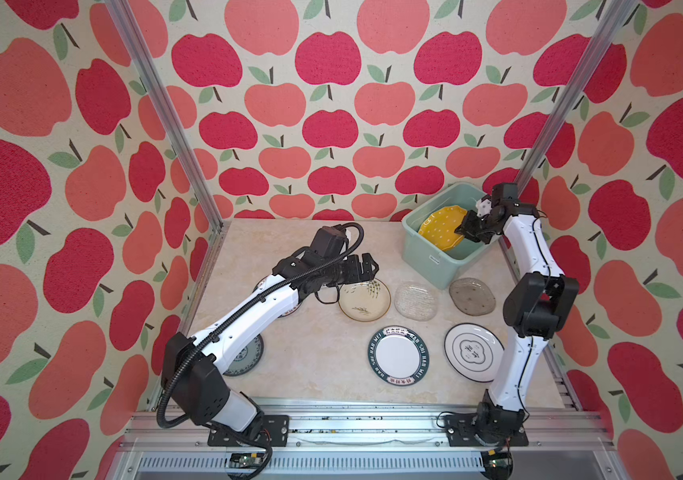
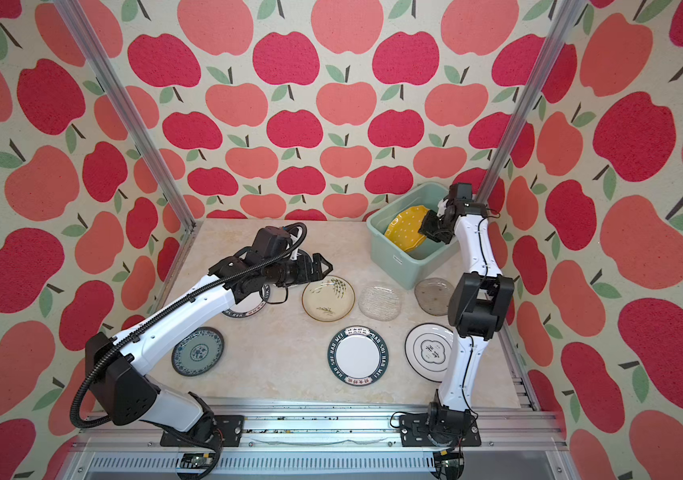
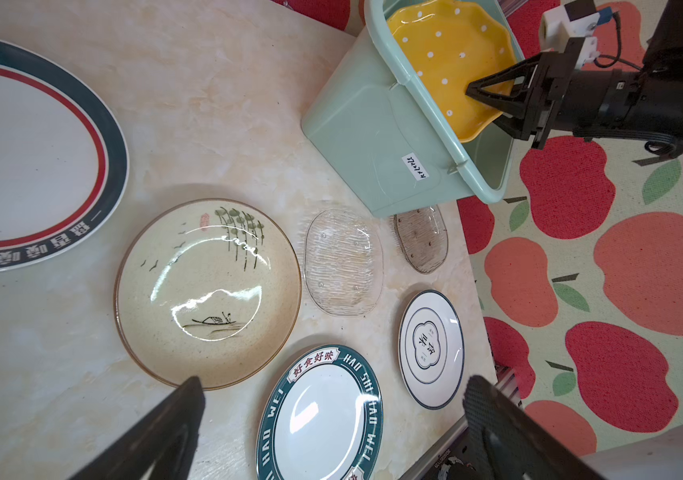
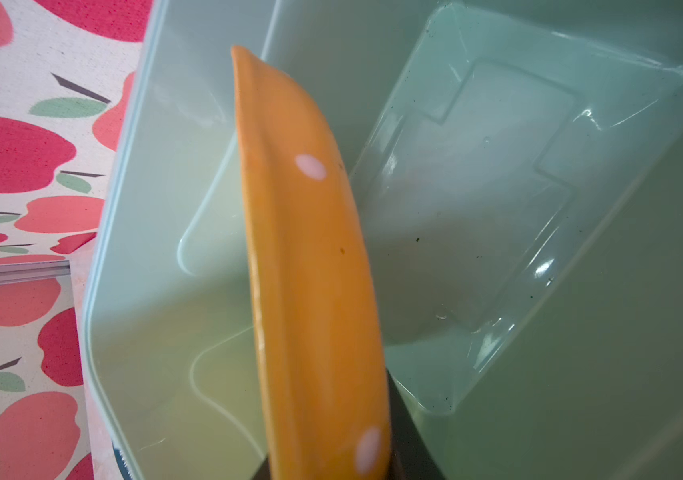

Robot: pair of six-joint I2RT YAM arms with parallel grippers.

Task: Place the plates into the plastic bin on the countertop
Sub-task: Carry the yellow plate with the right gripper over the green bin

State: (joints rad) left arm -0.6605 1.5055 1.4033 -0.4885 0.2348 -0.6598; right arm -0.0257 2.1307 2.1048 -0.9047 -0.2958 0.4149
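The bare bottom of the mint plastic bin [image 4: 461, 232] lies below. The right gripper lowers the yellow dotted plate [image 4: 310, 249] deeper toward it next and releases the plate's rim.
My right gripper [image 1: 462, 228] [image 2: 425, 227] [image 3: 481, 99] is shut on the rim of a yellow dotted plate [image 1: 441, 227] [image 4: 310, 249], holding it tilted inside the mint plastic bin [image 1: 423, 253] [image 3: 356, 124] at the back right. My left gripper [image 1: 369, 268] [image 3: 333, 386] hovers open over the countertop [image 1: 315, 353], just behind a cream plate with a plant drawing [image 1: 364, 299] [image 3: 207, 291]. Other plates lie flat: clear glass [image 1: 416, 300], grey glass [image 1: 472, 296], green lettered rim [image 1: 398, 355], white with a dark line [image 1: 472, 351], blue-patterned [image 2: 198, 351].
A red-and-green-rimmed plate [image 2: 248, 307] [image 3: 32, 158] lies partly under my left arm. Aluminium rails [image 1: 352, 419] edge the front, and slanted posts [image 1: 173, 124] stand at the back corners. The bin's floor [image 4: 497, 187] is bare beside the yellow plate.
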